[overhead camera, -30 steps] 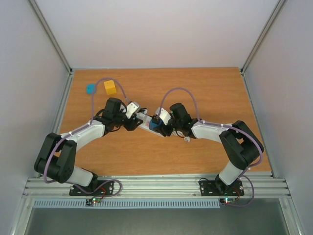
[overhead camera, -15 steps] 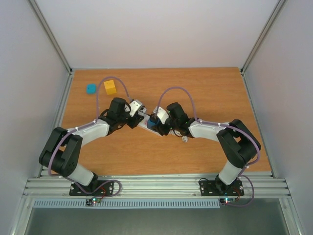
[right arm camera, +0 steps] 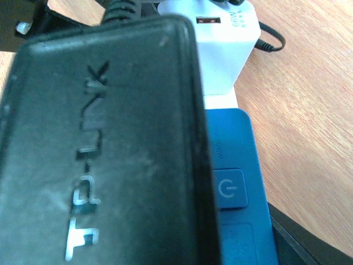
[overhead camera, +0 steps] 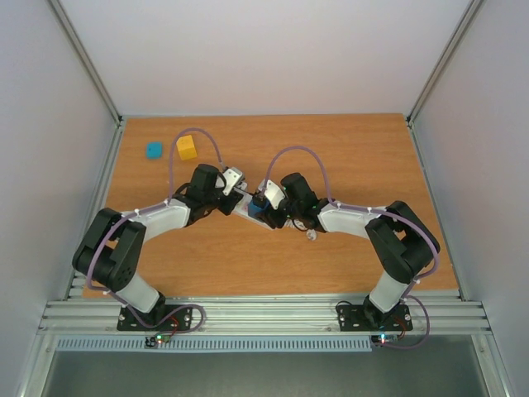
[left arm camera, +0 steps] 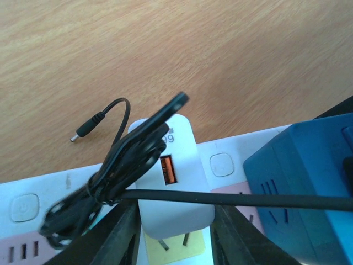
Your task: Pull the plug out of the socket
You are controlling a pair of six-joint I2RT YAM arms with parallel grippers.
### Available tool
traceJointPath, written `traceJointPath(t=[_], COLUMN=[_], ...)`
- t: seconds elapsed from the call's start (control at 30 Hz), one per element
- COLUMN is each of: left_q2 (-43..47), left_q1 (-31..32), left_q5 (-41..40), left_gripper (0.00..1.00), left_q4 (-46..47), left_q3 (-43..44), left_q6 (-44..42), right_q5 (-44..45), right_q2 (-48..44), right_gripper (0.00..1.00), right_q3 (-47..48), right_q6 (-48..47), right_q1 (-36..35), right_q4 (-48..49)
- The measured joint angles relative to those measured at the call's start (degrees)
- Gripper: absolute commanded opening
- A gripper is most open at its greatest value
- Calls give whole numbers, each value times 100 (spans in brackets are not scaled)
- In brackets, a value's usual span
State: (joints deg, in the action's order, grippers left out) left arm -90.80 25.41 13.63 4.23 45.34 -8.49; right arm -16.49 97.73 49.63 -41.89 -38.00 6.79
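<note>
The left gripper moves up, left in the top view, then down onto the tabletop near the small blue piece next, since it's clear there.
The socket (left arm camera: pixel 223 164) is a long white strip with push buttons and a yellow outlet face (left arm camera: pixel 171 249); it also shows as the white strip (overhead camera: pixel 241 206) between the arms. A white plug (left arm camera: pixel 171 187) with an orange USB port stands in the yellow face, and two of the outlet's slots show below its body. My left gripper (left arm camera: pixel 176 223) is shut on the plug, with its black fingers (left arm camera: pixel 118 237) against both sides. My right gripper (overhead camera: pixel 266 210) sits on a blue adapter block (right arm camera: pixel 231 165) on the strip. One dark finger (right arm camera: pixel 311 243) lies along the block's side; the other is hidden.
A black TP-Link adapter (right arm camera: pixel 105 149) fills the right wrist view beside the blue block. A bundled black cable (left arm camera: pixel 110 182) with a barrel tip (left arm camera: pixel 85 131) lies over the plug. A yellow block (overhead camera: pixel 187 148) and a small blue piece (overhead camera: pixel 154 150) sit at the far left.
My left arm has swung in toward the strip and its jaws have narrowed onto the white plug. The right arm edged slightly left, then held still.
</note>
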Motion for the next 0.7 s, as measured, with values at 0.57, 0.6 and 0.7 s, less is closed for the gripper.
traceJointPath(t=[0.57, 0.6, 0.7], left_q2=[308, 326, 348], left_q1=[22, 22, 17], left_q5=[-293, -293, -264], left_gripper=[23, 23, 22], left_q4=[640, 660, 708], left_q3=[-538, -551, -553], left_q6=[35, 35, 33], right_q5=[28, 28, 31], right_q2=[153, 155, 157], right_gripper=[33, 33, 33], right_q3=[197, 201, 212], right_q6=[74, 74, 74], right_q1=[-31, -33, -33], right_q4=[-66, -74, -87])
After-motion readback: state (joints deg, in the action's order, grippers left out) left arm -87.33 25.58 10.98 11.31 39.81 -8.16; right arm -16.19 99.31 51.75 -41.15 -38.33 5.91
